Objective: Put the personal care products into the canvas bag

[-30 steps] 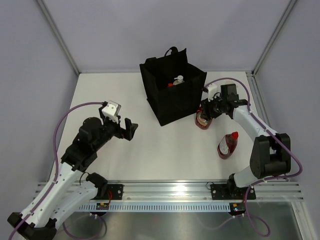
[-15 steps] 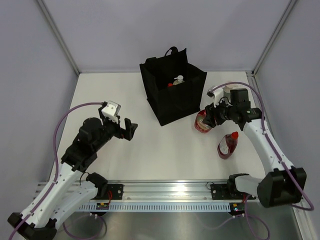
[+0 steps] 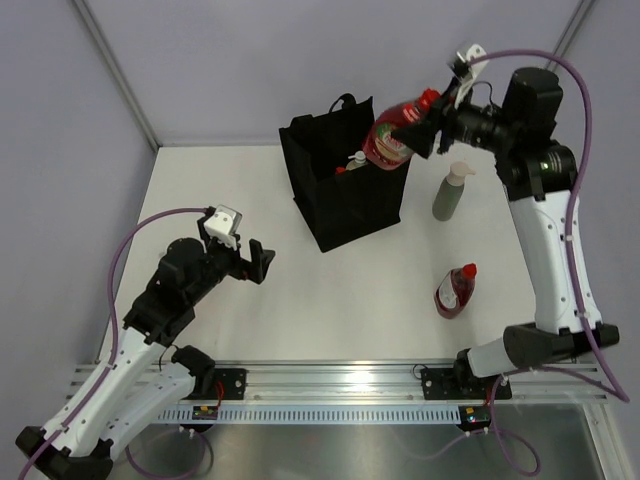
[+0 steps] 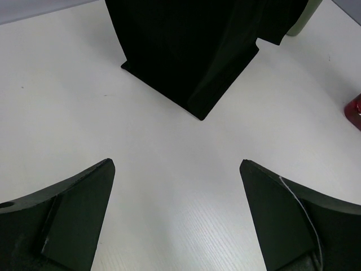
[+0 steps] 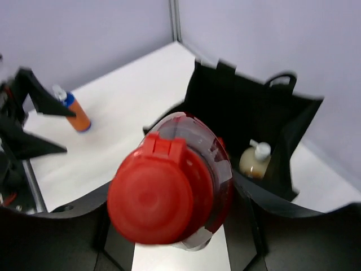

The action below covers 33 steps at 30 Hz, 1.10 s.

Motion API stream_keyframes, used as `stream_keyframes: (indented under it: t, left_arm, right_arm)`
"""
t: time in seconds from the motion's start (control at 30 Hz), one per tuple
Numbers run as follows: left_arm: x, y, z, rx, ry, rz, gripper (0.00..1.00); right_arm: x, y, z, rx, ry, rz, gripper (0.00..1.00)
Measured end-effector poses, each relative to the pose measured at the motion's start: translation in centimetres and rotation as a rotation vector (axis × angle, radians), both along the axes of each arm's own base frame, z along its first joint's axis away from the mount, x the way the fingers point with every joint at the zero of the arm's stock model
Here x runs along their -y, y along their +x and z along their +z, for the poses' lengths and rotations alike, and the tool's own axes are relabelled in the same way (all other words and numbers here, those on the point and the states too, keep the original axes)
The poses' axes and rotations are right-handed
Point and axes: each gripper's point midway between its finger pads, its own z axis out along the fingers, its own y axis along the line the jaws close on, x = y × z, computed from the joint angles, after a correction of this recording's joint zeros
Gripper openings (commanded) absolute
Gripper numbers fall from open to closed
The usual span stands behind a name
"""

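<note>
The free space in the bag is below my right gripper and to its left in the top view. My right gripper should move that way next, lower the dark red bottle and then let go of it.
My right gripper (image 3: 408, 130) is shut on a dark red bottle with a red cap (image 3: 388, 138) and holds it high over the right rim of the black canvas bag (image 3: 340, 205). In the right wrist view the bottle (image 5: 169, 192) fills the middle, with the bag (image 5: 242, 107) open to the right of it. A cream bottle (image 5: 255, 161) stands inside the bag. A second dark red bottle (image 3: 456, 290) and a grey-green pump bottle (image 3: 452, 192) stand on the table right of the bag. My left gripper (image 3: 258, 260) is open and empty, left of the bag (image 4: 186, 51).
In the right wrist view a small orange bottle with a blue and white top (image 5: 73, 110) stands on the table near the left arm. The enclosure walls and metal posts ring the white table (image 3: 330, 300). A rail runs along the near edge.
My right arm has lifted the dark red bottle from the table beside the bag up over the bag's right rim. The grey-green pump bottle now shows. The left arm has not moved.
</note>
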Motion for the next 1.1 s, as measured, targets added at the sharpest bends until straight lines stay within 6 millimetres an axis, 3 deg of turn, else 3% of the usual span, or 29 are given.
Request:
stream_keyframes:
  t: [0.03, 0.1, 0.2, 0.3, 0.47, 0.53, 0.87, 1.1]
  left_arm:
    - [0.0, 0.0, -0.1, -0.002, 0.001, 0.000, 0.99]
    - [0.0, 0.0, -0.1, -0.002, 0.002, 0.000, 0.99]
    - [-0.1, 0.1, -0.1, -0.001, 0.006, 0.004, 0.99]
    - [-0.3, 0.3, -0.3, -0.003, 0.013, 0.020, 0.99]
    - [-0.6, 0.5, -0.4, -0.001, 0.023, 0.037, 0.99]
    - [-0.6, 0.6, -0.4, -0.001, 0.025, 0.040, 0.99]
    - [-0.8, 0.7, -0.5, -0.002, 0.030, 0.048, 0.99]
    - [-0.8, 0.7, -0.5, -0.001, 0.031, 0.050, 0.99]
  right_arm:
    - [-1.1, 1.1, 1.5, 0.026, 0.018, 0.016, 0.00]
    - [-2.9, 3.6, 2.6, 0.051, 0.035, 0.037, 0.00]
    - [-6.5, 7.7, 1.7, 0.030, 0.044, 0.067, 0.00]
    - [-9.5, 11.8, -1.8, -0.023, 0.020, 0.059, 0.00]
    - [-12.4, 16.5, -10.8, -0.161, -0.056, 0.038, 0.00]
    - [-13.0, 17.3, -13.4, -0.197, -0.073, 0.041, 0.00]
    - [-16.1, 15.1, -17.5, -0.310, -0.094, 0.102, 0.00]
    - [-15.6, 15.7, -21.6, -0.339, -0.173, 0.024, 0.00]
